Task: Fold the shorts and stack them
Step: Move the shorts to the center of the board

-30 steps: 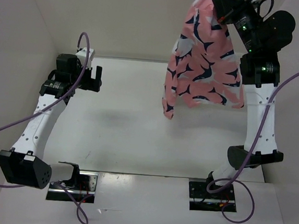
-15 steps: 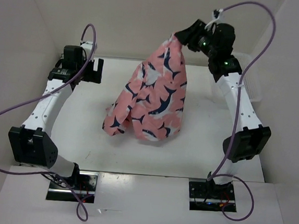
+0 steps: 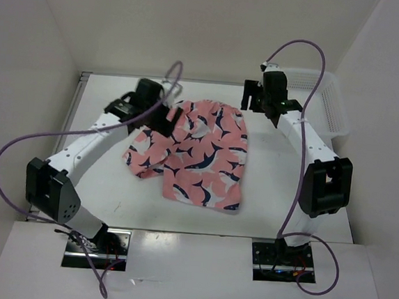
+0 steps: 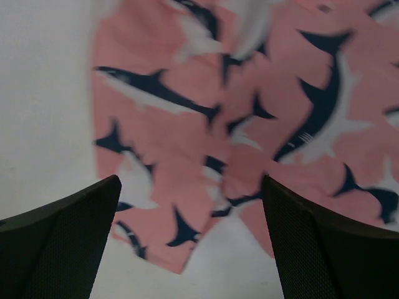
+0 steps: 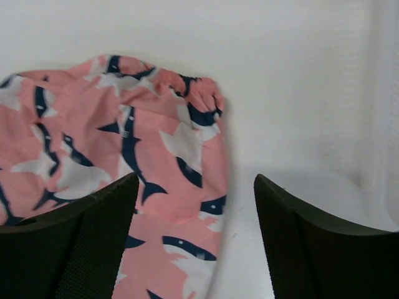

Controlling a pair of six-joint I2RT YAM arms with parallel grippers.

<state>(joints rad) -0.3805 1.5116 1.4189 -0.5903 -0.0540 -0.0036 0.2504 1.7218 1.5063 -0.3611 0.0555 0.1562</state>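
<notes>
The left gripper should go back and to the right in the top view and down onto the shorts' near corner on the basket's side point(image 3: 236, 197), since bare table borders it.
The shorts point(image 3: 196, 153), salmon-pink with navy and white shark shapes, lie loosely spread on the white table, crumpled along their left side. My left gripper point(image 3: 165, 122) hovers open over their far left part; in the left wrist view a cloth edge point(image 4: 187, 249) and bare table show between the fingers point(image 4: 62, 237), and nothing is gripped. My right gripper point(image 3: 257, 104) stands open just beyond the far right corner of the shorts. The right wrist view shows the gathered waistband point(image 5: 187, 93) ahead and the shorts' right edge running between the apart jaws point(image 5: 195, 177).
A white mesh basket point(image 3: 326, 98) stands at the back right of the table, just right of the right arm, and shows faintly at the right edge of the right wrist view point(image 5: 380, 124). White walls close in the table on the left, back and right.
The right gripper brought the hanging shorts down from high up, opened and let them go; they now lie on the table. The left arm swung right, over the shorts.
</notes>
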